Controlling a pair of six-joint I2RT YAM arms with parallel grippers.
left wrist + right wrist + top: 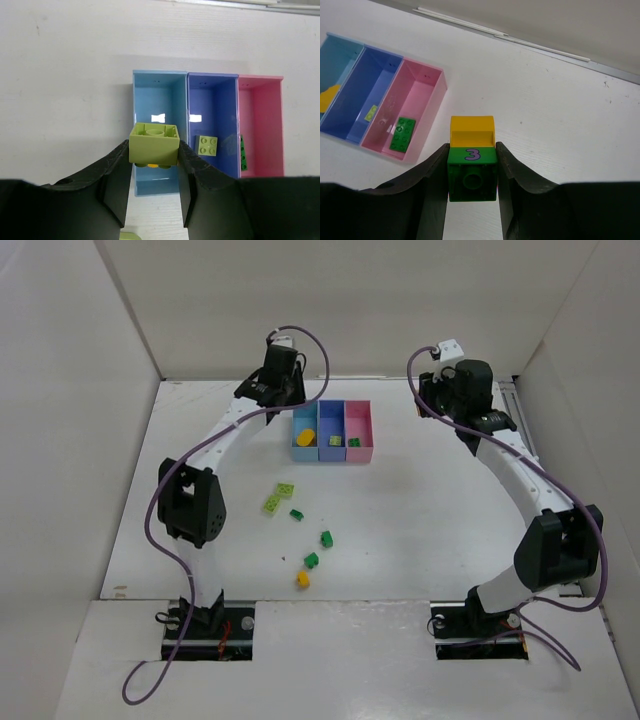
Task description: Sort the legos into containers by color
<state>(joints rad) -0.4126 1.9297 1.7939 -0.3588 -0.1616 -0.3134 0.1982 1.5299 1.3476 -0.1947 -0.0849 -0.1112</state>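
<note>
My left gripper will next move over the periwinkle bin (330, 420) (212, 100), which is below it and to its right in the top view, and go down to release lime beside lime.
My left gripper (154, 152) is shut on a lime brick (154, 144) and holds it above the far end of the light blue bin (159, 95). The periwinkle bin (212, 100) holds a lime brick (207, 145). The pink bin (262, 115) holds a dark green brick (243, 155). A yellow-orange brick (306, 437) lies in the light blue bin. My right gripper (472, 170) is shut on a dark green brick (472, 182) marked "3" with a yellow-orange brick (472, 130) stuck to it, to the right of the pink bin (422, 85).
Several loose bricks lie on the table in front of the bins: two lime (286, 489) (272, 504), three dark green (297, 515) (326, 538) (311, 560) and one yellow-orange (303, 579). White walls enclose the table on three sides.
</note>
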